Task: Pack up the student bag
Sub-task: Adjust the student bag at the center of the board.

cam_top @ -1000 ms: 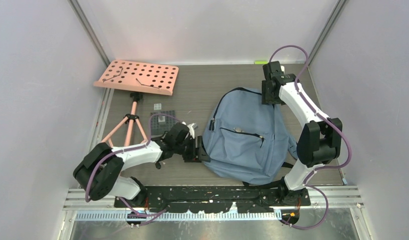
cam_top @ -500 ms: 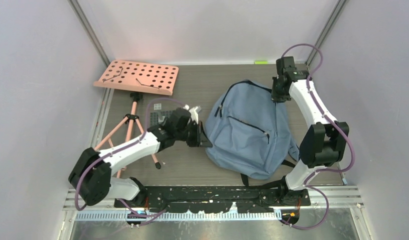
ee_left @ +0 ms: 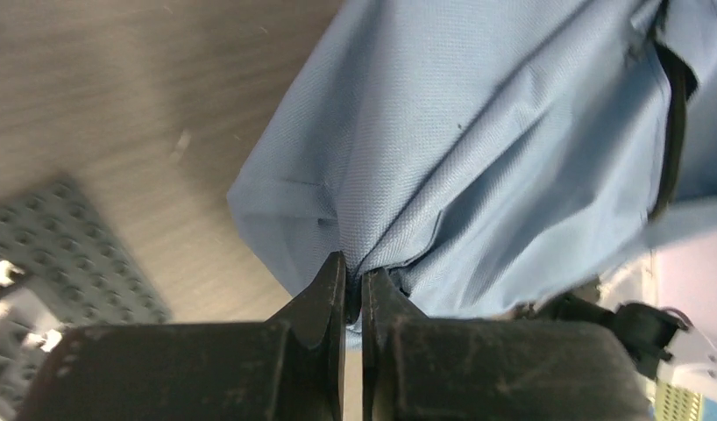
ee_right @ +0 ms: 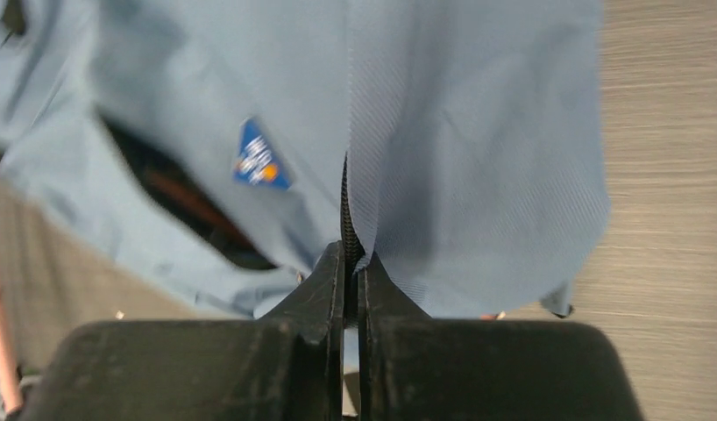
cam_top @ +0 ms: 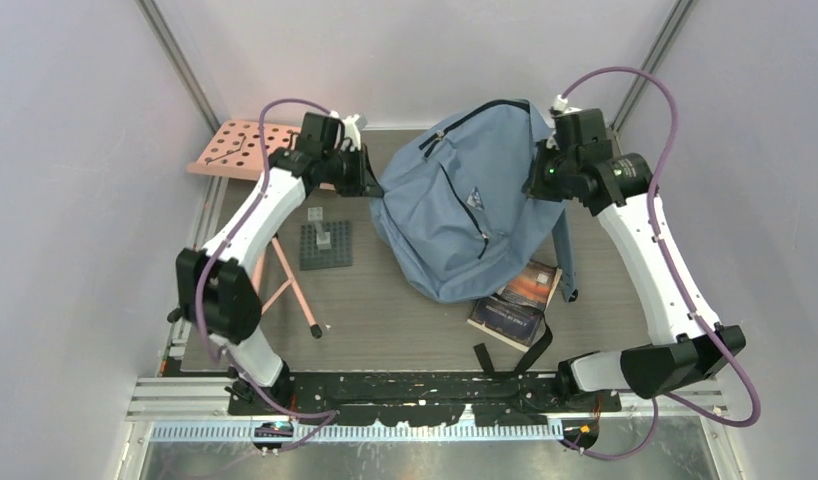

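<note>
The bag (cam_top: 450, 215) hangs stretched between both grippers. Its zipper-seam fabric goes back and left in the top view with my right gripper next, which then releases it.
The student bag (cam_top: 450, 215), blue-grey with black zippers, hangs tilted above the back of the table, held up at both sides. My left gripper (cam_top: 371, 186) is shut on a fold of fabric at the bag's left edge (ee_left: 478, 149), with cloth pinched between the fingertips (ee_left: 353, 276). On the bag's right side, my right gripper (cam_top: 534, 186) is shut on the fabric along a black zipper seam (ee_right: 351, 254). A small blue logo patch (ee_right: 255, 163) shows near an open pocket. The bag's lower end rests near a book (cam_top: 515, 298).
The book lies on the table under the bag's lower right edge, with a black strap (cam_top: 533, 350) trailing toward the front. A grey baseplate (cam_top: 325, 245) with small bricks sits to the left. A pink perforated board (cam_top: 230, 150) on a tripod (cam_top: 290, 290) stands at the back left.
Both grippers closed on the bag's sides and raised it toward the back of the table. The bag left its flat position, uncovering the book.
</note>
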Available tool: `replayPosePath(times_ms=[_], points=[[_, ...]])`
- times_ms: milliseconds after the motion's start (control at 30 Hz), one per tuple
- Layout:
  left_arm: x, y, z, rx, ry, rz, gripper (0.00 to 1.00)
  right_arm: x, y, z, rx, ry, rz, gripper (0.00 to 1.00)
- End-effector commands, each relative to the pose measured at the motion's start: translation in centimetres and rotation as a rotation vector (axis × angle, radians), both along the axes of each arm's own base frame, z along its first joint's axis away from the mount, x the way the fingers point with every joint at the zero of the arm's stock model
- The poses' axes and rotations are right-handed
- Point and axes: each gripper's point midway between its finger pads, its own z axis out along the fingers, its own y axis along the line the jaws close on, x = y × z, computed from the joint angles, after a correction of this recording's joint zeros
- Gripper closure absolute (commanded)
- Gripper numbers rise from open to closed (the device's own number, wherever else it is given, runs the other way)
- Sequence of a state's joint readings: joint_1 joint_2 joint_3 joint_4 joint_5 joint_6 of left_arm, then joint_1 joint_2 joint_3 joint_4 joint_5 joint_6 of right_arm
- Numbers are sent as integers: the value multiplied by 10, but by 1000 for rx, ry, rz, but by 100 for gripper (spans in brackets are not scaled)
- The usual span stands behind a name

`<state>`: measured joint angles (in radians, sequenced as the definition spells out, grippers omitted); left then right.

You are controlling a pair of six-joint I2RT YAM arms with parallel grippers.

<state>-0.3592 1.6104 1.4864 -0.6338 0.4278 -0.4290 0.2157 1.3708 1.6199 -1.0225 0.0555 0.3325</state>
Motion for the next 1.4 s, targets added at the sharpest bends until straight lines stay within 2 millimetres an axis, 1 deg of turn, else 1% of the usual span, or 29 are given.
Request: replayPosePath(times_ms=[0, 33, 67, 100, 133, 200, 300, 433, 467, 533, 567, 600, 633, 667, 700, 733, 767, 833, 933, 967, 1000, 1033, 1100, 1133, 1167, 1267, 1300, 1333, 1367], points=[[48, 11, 29, 46, -97, -6, 100, -32, 61, 21, 130, -33, 135, 99], [58, 12, 31, 56, -105, 1, 100, -40, 70, 19, 127, -34, 157, 99], [68, 13, 29, 68, -105, 7, 100, -41, 75, 19, 137, -41, 152, 99], [77, 15, 27, 82, -103, 11, 100, -47, 81, 15, 143, -42, 152, 99], [86, 14, 17, 99, -87, 11, 100, -48, 82, 12, 143, -46, 145, 99], [100, 14, 11, 124, -85, 9, 100, -56, 91, 1, 168, -39, 145, 99], [113, 12, -5, 151, -73, -7, 100, -64, 92, -22, 204, -31, 107, 99], [121, 9, -25, 163, -66, -28, 100, -69, 81, -47, 188, -19, 46, 99], [123, 8, -29, 164, -63, -29, 100, -68, 76, -51, 171, -22, 24, 93], [124, 8, -36, 168, -56, -32, 94, -69, 67, -65, 133, -12, -6, 77], [123, 7, -38, 169, -54, -34, 87, -70, 63, -68, 110, -11, -13, 71], [124, 7, -39, 170, -55, -37, 78, -68, 56, -70, 77, -16, -35, 61], [123, 6, -38, 172, -57, -42, 65, -70, 50, -73, 45, -7, -39, 56], [122, 5, -36, 175, -67, -50, 56, -68, 44, -74, 14, -14, -58, 47], [122, 4, -33, 179, -78, -56, 49, -70, 40, -75, -11, -8, -58, 44], [121, 2, -28, 183, -94, -64, 43, -68, 36, -73, -35, -19, -67, 39], [120, 0, -21, 192, -116, -71, 39, -67, 32, -72, -52, -23, -75, 37], [115, -6, -4, 219, -166, -81, 34, -65, 31, -67, -62, -42, -68, 34], [101, -20, 20, 231, -227, -96, 30, -56, 40, -62, -52, -58, -40, 31], [92, -28, 25, 233, -239, -105, 28, -54, 45, -62, -39, -57, -25, 30], [83, -37, 27, 232, -245, -115, 27, -48, 51, -61, -28, -64, -12, 30], [73, -46, 26, 228, -244, -123, 26, -45, 56, -62, -18, -59, 0, 29], [53, -62, 19, 216, -227, -122, 24, -34, 66, -65, -9, -57, 17, 29], [44, -70, 12, 206, -206, -116, 23, -26, 71, -69, -11, -53, 19, 28], [35, -75, -2, 206, -176, -118, 23, -21, 74, -71, -8, -53, 20, 28], [19, -89, -25, 187, -126, -112, 22, -1, 87, -83, 7, -54, 17, 27], [17, -93, -31, 180, -118, -112, 22, 4, 89, -91, 7, -39, 15, 28], [16, -97, -36, 169, -115, -113, 22, 9, 92, -92, 19, -45, 10, 28], [15, -100, -40, 164, -105, -117, 22, 13, 93, -99, 18, -31, 6, 28]])
